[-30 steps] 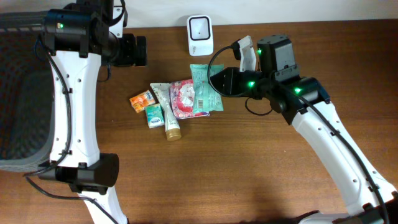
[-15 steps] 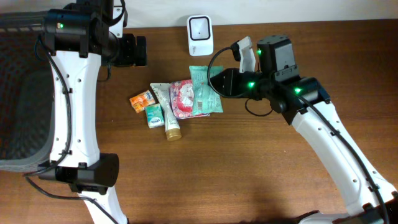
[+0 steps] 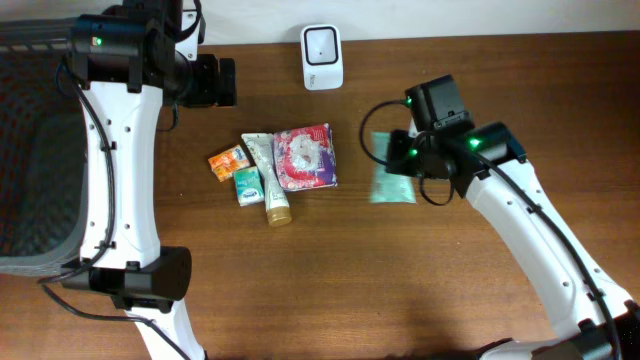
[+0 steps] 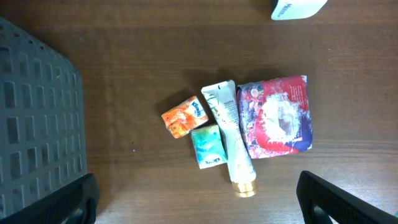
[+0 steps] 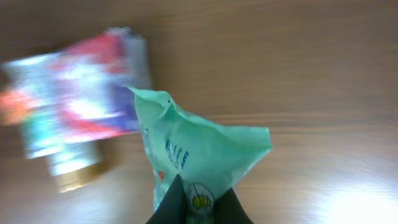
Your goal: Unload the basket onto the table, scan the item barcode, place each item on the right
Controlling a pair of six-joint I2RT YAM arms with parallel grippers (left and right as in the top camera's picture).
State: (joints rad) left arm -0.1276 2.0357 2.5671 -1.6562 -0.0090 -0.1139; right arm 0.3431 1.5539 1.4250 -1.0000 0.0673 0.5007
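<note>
The robot's right gripper will next move down and away from the pile, to the right in the overhead view, to lay the packet (image 3: 391,181) where the table is bare.
A mint-green packet (image 3: 391,181) hangs off the table to the right of the pile, pinched at one edge by my right gripper (image 3: 407,150). In the right wrist view the packet (image 5: 205,152) fans out from the shut gripper (image 5: 199,202), printed side toward the camera; no barcode shows. The white scanner (image 3: 322,44) stands at the table's back edge. My left gripper (image 3: 216,82) hovers at the back left, open and empty; in its wrist view the gripper (image 4: 196,190) has both fingers far apart above the pile.
The pile holds a red packet (image 3: 305,157), a white tube with a gold cap (image 3: 268,180), an orange box (image 3: 229,161) and a teal box (image 3: 247,186). A dark mesh basket (image 3: 30,150) fills the left edge.
My right gripper pulled the green packet off the pile and carried it right and toward the front. The red packet now lies uncovered. The left arm has stayed still.
</note>
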